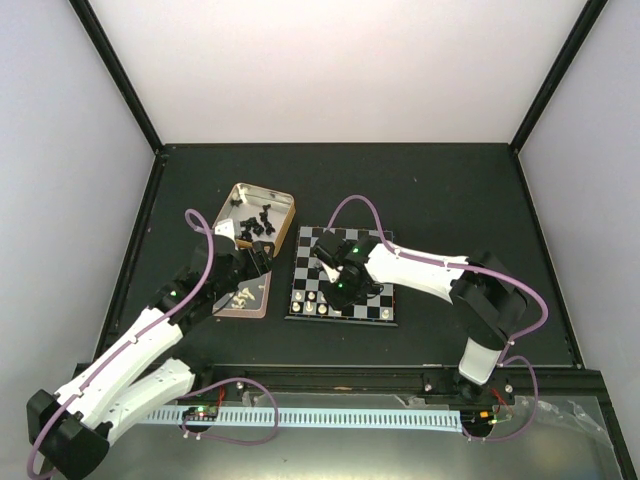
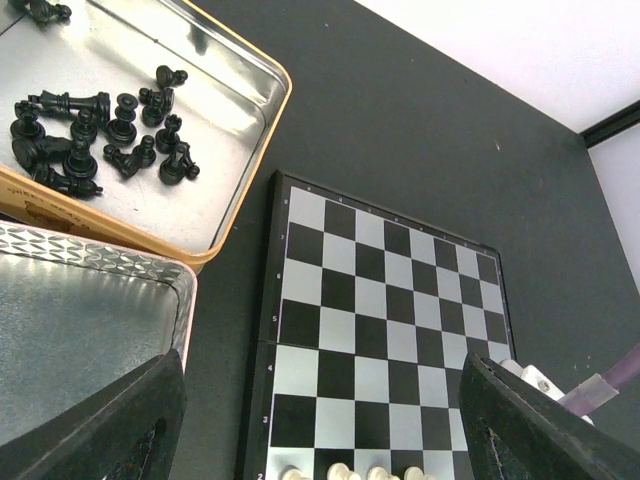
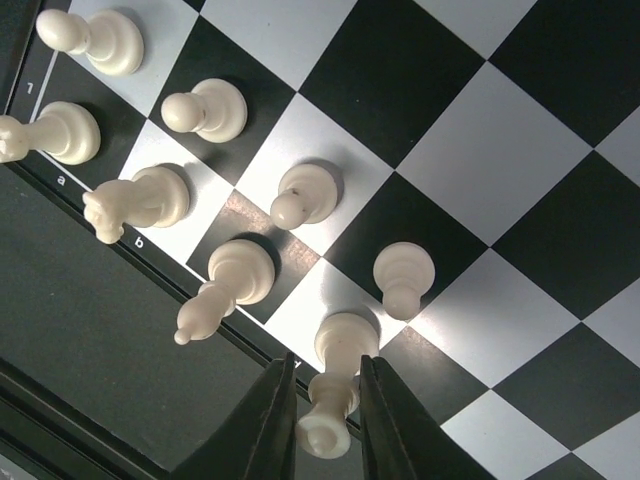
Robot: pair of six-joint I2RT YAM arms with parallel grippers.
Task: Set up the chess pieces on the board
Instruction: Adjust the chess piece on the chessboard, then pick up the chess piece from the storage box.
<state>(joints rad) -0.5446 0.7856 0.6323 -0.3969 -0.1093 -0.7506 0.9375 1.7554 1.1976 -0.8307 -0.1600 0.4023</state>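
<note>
The robot's open left gripper will next move back over the group of cream-white pieces in the second shallow tin, then go down to close on one of them.
The board (image 1: 384, 309) lies at the table's middle, with several cream-white chess pieces (image 1: 312, 300) in two rows at its near left corner. In the right wrist view a rook (image 3: 55, 132), knight (image 3: 135, 203) and bishop (image 3: 225, 285) stand along the edge, with pawns (image 3: 305, 192) in front. My right gripper (image 3: 325, 420) is shut on a tall white piece (image 3: 335, 385) standing on a light edge square beside the bishop. The left gripper (image 2: 325, 430) hangs open over the tins, left of the board, holding nothing. Black chess pieces (image 2: 100, 135) lie heaped in an open tin (image 2: 255, 150).
A second shallow tin (image 2: 80, 330) sits just in front of the first, left of the board (image 2: 380, 290). Black frame posts and white walls close the table on three sides. Most of the board's squares (image 3: 480, 150) carry nothing.
</note>
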